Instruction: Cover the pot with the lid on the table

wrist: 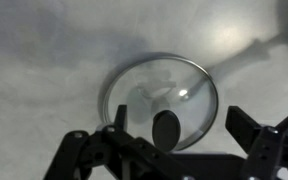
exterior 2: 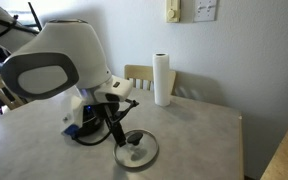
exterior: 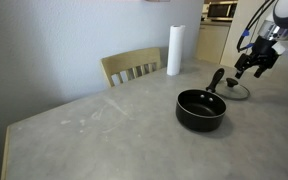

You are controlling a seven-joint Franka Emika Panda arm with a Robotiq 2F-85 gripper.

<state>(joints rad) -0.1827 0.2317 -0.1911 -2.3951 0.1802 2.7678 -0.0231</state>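
My gripper lowers its open fingers around the lid's dark knob [exterior 2: 135, 138] [wrist: 166, 130] next and closes, as the knob lies below, between them.
The black pot [exterior: 201, 108] stands on the pale grey table [exterior: 84, 130], with its long handle pointing back towards the lid. The clear glass lid [exterior: 234, 88] lies flat on the table just behind the pot. It also shows in an exterior view [exterior 2: 136, 150] and in the wrist view [wrist: 159, 95], where its dark knob [wrist: 167, 127] is visible. My gripper [exterior: 248, 70] hovers just above the lid, open and empty. In the wrist view its fingers [wrist: 184, 125] stand on either side of the knob. The arm mostly hides the pot in an exterior view [exterior 2: 82, 132].
A white paper towel roll [exterior: 174, 50] stands at the table's back edge beside a light wooden chair [exterior: 132, 68]. Both also show in an exterior view: the roll [exterior 2: 162, 80] and the chair [exterior 2: 142, 74]. A wall runs behind the table.
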